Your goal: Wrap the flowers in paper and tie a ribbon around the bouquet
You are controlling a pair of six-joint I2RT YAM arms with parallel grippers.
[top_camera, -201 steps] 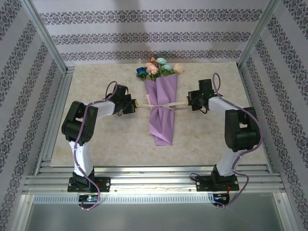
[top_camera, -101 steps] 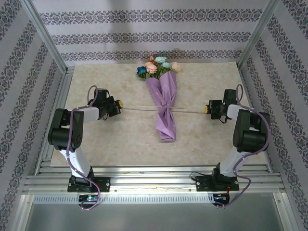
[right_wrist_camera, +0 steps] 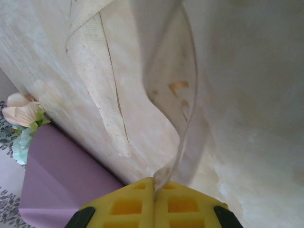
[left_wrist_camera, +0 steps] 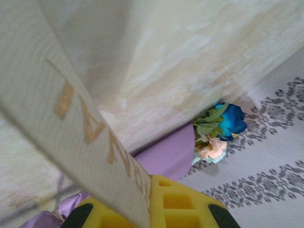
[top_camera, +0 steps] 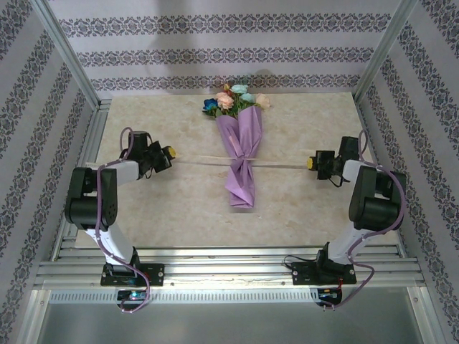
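Observation:
My left gripper is to move in next toward the pinched middle of the paper (top_camera: 241,160), because the ribbon crosses the bouquet there. It then needs to let go of the ribbon (top_camera: 281,165) on the way, still well short of that middle.
The bouquet lies on the table with its lilac paper (top_camera: 242,143) cone pinched at the waist and the flowers (top_camera: 234,100) at the far end. The cream ribbon (top_camera: 281,165) runs taut across that waist, left to right. My left gripper (top_camera: 170,153) is shut on the ribbon's left end and my right gripper (top_camera: 310,163) on its right end, each well out to the side of the bouquet. In the left wrist view the ribbon (left_wrist_camera: 71,104) enters the yellow left gripper (left_wrist_camera: 149,183), with paper (left_wrist_camera: 166,156) and flowers (left_wrist_camera: 223,123) beyond. In the right wrist view the ribbon (right_wrist_camera: 183,95) twists into the right gripper (right_wrist_camera: 154,183), beside paper (right_wrist_camera: 57,185) and flowers (right_wrist_camera: 21,114).
The marble-patterned tabletop (top_camera: 165,208) is framed by aluminium posts (top_camera: 68,54) and patterned walls on three sides. A metal rail (top_camera: 229,269) runs along the near edge, where both arm bases are bolted.
Both grippers have drawn apart toward the table's sides, stretching the ribbon straight. The paper cone has been cinched tight at the waist.

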